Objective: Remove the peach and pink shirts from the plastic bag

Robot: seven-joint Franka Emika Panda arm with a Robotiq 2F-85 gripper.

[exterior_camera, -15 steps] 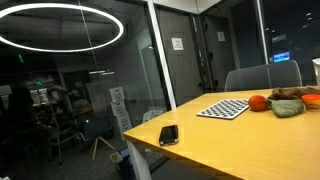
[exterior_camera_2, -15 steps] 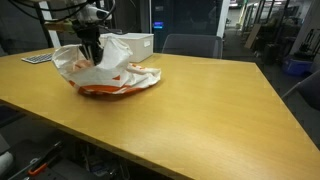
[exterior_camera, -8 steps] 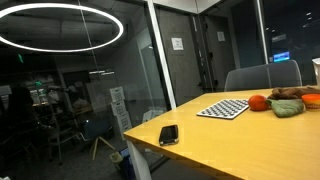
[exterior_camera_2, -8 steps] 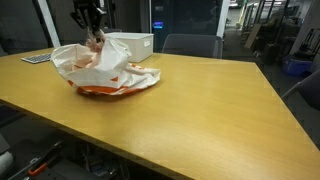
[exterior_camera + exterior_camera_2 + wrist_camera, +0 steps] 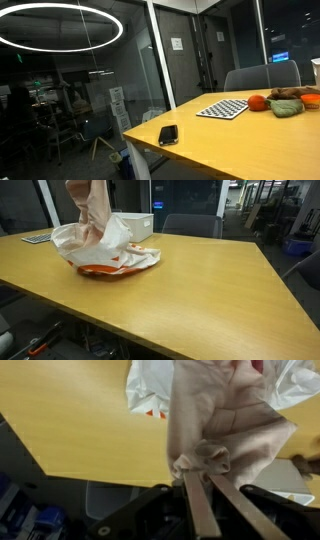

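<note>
My gripper moves up, past the bag point(image 5: 92, 248) and down over the bare tabletop beside it next to release the fold, since the shirt still hangs into the bag.
A white plastic bag point(image 5: 92, 248) lies crumpled on the wooden table point(image 5: 200, 290), and it also shows in the wrist view point(image 5: 148, 384). A peach shirt point(image 5: 92, 204) hangs stretched from the top edge of an exterior view down into the bag's mouth. Printed orange stripes show at the bag's lower edge. In the wrist view my gripper point(image 5: 195, 468) is shut on a bunched fold of the peach shirt point(image 5: 222, 415), high above the bag. The gripper is above the frame in an exterior view.
A white box point(image 5: 136, 223) stands just behind the bag. A checkerboard sheet point(image 5: 223, 108), a black phone point(image 5: 168, 134) and orange and green objects point(image 5: 285, 100) lie on the table. Chairs stand beyond the far edge point(image 5: 190, 225).
My gripper has risen from the bag's mouth up out of the exterior view, drawing the peach shirt upward with it. The bag has stayed on the table.
</note>
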